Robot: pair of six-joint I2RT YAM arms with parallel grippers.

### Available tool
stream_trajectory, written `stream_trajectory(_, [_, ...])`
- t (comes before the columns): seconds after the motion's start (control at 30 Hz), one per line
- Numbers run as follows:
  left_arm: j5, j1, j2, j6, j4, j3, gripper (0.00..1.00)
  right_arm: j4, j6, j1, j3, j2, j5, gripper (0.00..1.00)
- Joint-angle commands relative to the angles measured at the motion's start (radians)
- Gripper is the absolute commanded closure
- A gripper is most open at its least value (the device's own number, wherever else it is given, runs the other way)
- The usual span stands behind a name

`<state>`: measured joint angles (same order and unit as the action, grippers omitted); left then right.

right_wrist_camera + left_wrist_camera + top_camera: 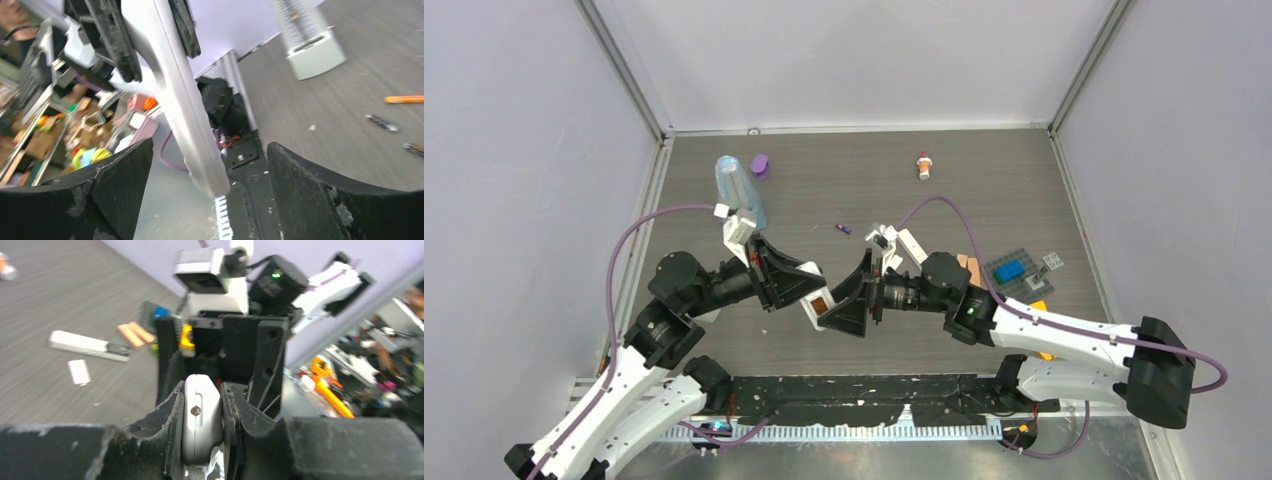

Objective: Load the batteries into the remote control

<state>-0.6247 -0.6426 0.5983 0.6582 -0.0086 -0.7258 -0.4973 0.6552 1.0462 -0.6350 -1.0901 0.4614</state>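
Observation:
The nearer dark battery lies below while my right gripper still points sideways at the remote, so my gripper will next turn downward and lower onto that battery.
My left gripper [809, 295] is shut on the white remote control [816, 308] and holds it above the table's near middle. In the left wrist view the fingers [170, 415] clamp its edge [202, 425]. An orange patch shows on it in the top view. My right gripper [852, 300] is open and faces it. In the right wrist view the remote's free end [192, 125] hangs between the spread jaws [210, 146] without touching them. A small purple battery [844, 229] lies on the table. Two dark batteries [382, 122] and a slim orange one [402, 99] show in the right wrist view.
A plain white bar with a black tip [911, 245] and a small white piece [78, 371] lie behind the grippers. A clear bluish tube on a light blue base [739, 195], a purple cap [760, 165] and a red-and-white bottle [924, 165] stand farther back. Peach sticks [969, 268] and a blue block [1010, 269] lie right.

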Motion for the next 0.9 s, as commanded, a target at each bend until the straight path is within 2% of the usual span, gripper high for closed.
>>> stream_trajectory(0.0, [0.329, -0.003, -0.083, -0.211, -0.280, -0.066, 1.00, 0.119, -0.072, -0.004, -0.005, 0.091, -0.261, 0.10])
stream_trajectory(0.1, [0.518, -0.003, -0.150, -0.296, -0.382, -0.075, 1.00, 0.248, -0.072, -0.003, -0.030, 0.090, -0.425, 0.10])
stream_trajectory(0.17, [0.572, -0.004, -0.209, -0.355, -0.415, -0.076, 1.00, 0.348, -0.027, -0.003, -0.072, 0.059, -0.550, 0.12])
stream_trajectory(0.23, [0.587, -0.003, -0.257, -0.405, -0.424, -0.072, 1.00, 0.481, 0.065, -0.003, -0.148, -0.010, -0.666, 0.17])
stream_trajectory(0.33, [0.572, -0.005, -0.322, -0.449, -0.397, -0.048, 1.00, 0.699, 0.257, 0.000, -0.256, -0.195, -0.771, 0.28])
stream_trajectory(0.47, [0.581, -0.003, -0.359, -0.474, -0.397, -0.038, 1.00, 0.859, 0.398, 0.032, -0.460, -0.429, -0.894, 0.30])
stream_trajectory(0.67, [0.653, -0.004, -0.384, -0.466, -0.411, -0.043, 1.00, 1.117, 0.625, 0.049, -0.769, -0.727, -0.909, 0.33])
stream_trajectory(0.73, [0.690, -0.004, -0.398, -0.458, -0.409, -0.031, 1.00, 1.169, 0.670, 0.050, -0.832, -0.822, -0.889, 0.34])
stream_trajectory(0.87, [0.737, -0.004, -0.420, -0.450, -0.408, -0.017, 1.00, 1.218, 0.770, 0.051, -0.884, -0.908, -0.884, 0.40])
